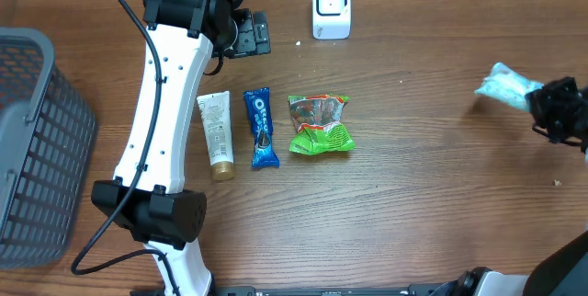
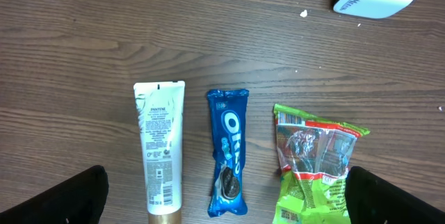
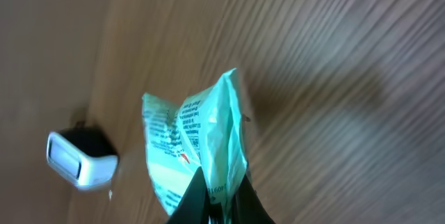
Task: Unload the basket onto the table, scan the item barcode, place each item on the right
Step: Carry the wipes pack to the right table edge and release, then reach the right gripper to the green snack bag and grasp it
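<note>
My right gripper lowers the pale teal packet toward the wood beneath it next and lets go of the packet there.
My right gripper [image 3: 221, 197] is shut on the lower edge of a pale teal packet [image 3: 195, 130], held above the table at the far right [image 1: 505, 85]. The white barcode scanner [image 1: 331, 6] stands at the back of the table and shows blurred in the right wrist view [image 3: 80, 158]. My left gripper [image 2: 226, 186] hangs open, high above a row of three items, with nothing between its fingers [image 2: 69, 200]. The row holds a white Pantene tube [image 2: 160, 147], a blue Oreo pack [image 2: 228, 151] and a green snack bag [image 2: 316, 172].
A grey mesh basket [image 1: 37, 149] fills the table's left edge. The left arm's white link [image 1: 161, 121] crosses the table just left of the tube. Bare wood lies between the snack bag [image 1: 319, 124] and the right gripper [image 1: 551, 112].
</note>
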